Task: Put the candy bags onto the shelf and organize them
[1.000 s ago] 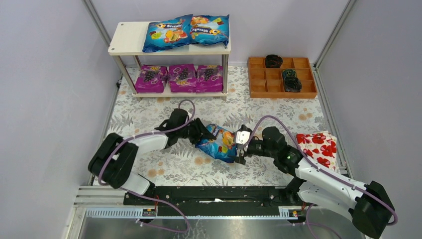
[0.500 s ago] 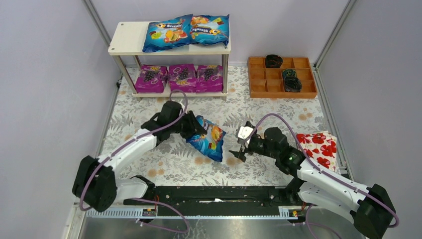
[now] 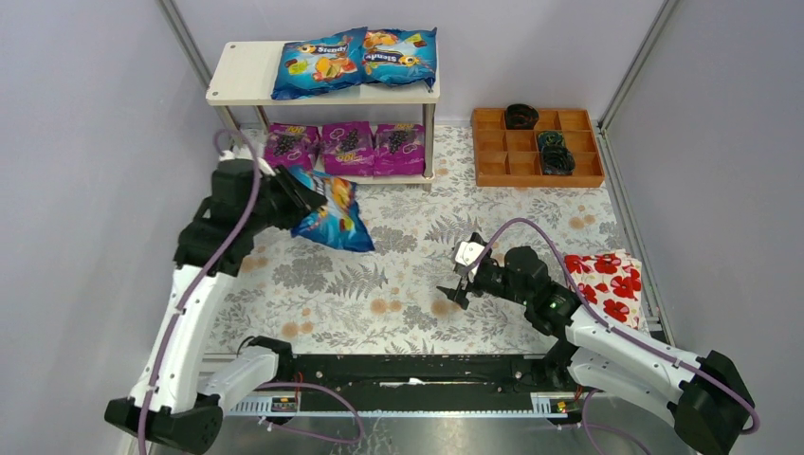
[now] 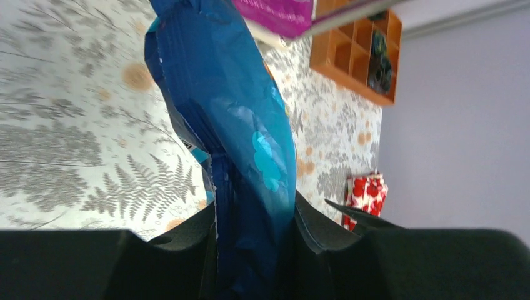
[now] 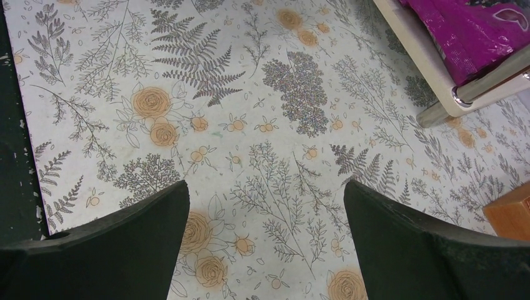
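The top board's bare end (image 3: pixel 246 74) is above my left gripper and outward of it. My left gripper needs to rise next, turn outward and let go of its blue bag there.
My left gripper (image 3: pixel 299 199) is shut on a blue candy bag (image 3: pixel 332 220) and holds it in the air in front of the shelf's (image 3: pixel 239 76) lower tier. In the left wrist view the blue bag (image 4: pixel 237 125) hangs between the jaws. Two blue bags (image 3: pixel 356 59) lie on the top board. Three purple bags (image 3: pixel 346 148) lie side by side on the lower board. My right gripper (image 3: pixel 457 277) is open and empty, low over the floral mat; in its wrist view the gripper (image 5: pixel 265 215) shows only mat between the fingers (image 5: pixel 400 237).
An orange compartment tray (image 3: pixel 537 147) with dark items stands at the back right. A white packet with red flowers (image 3: pixel 607 281) lies at the right by the right arm. A shelf leg (image 5: pixel 450 107) and a purple bag (image 5: pixel 481 31) show in the right wrist view.
My left arm lifted the blue bag from the mat's middle and carried it back and left toward the shelf. My right gripper stays open.
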